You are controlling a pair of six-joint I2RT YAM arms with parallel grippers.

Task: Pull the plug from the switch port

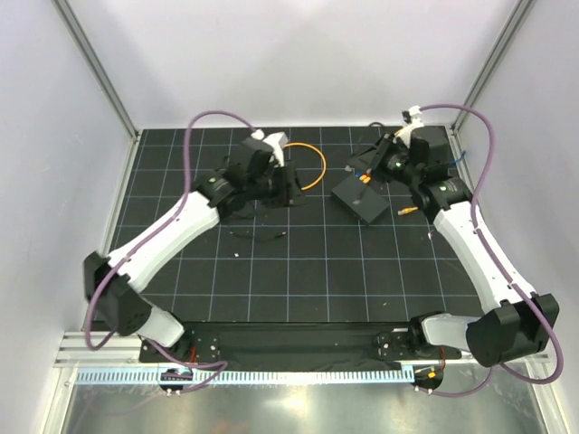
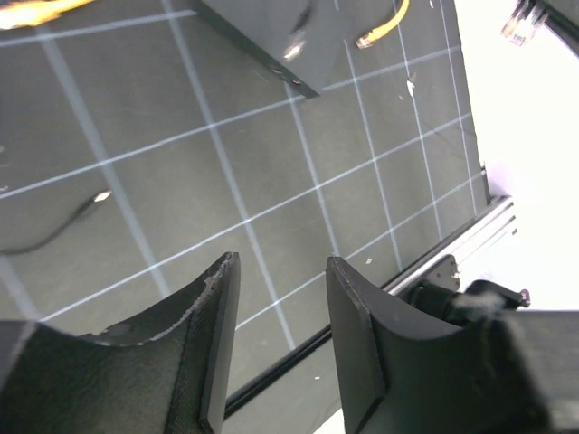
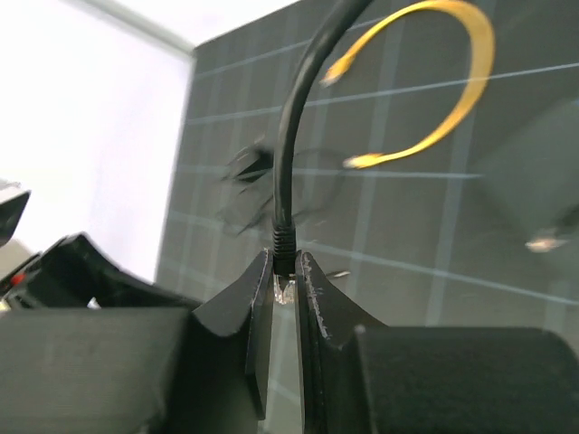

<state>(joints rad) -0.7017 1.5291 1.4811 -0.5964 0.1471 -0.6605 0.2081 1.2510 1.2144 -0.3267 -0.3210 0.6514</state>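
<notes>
The far yellow plug (image 3: pixel 336 69) is left of my right gripper in the top view, so next I'll cross there, lower and release clear of the box.
The flat black box (image 1: pixel 360 201) lies on the gridded mat, and its near corner shows in the left wrist view (image 2: pixel 262 32). I cannot make out the switch port in its edge. My right gripper (image 3: pixel 284 271) is shut on a clear plug (image 3: pixel 283 287) with a black boot. Its black cable (image 3: pixel 298 108) arcs up and away. From above, that gripper (image 1: pixel 366 177) hangs over the box's far edge. My left gripper (image 2: pixel 280 267) is open with only mat between its fingers. It hovers left of the box (image 1: pixel 285 188).
A yellow cable (image 1: pixel 312 167) loops between the two grippers, with one yellow plug (image 1: pixel 407 210) beside the box. A small black lump with thin wire (image 1: pixel 258 235) lies on the mat near the left arm. White walls enclose the mat.
</notes>
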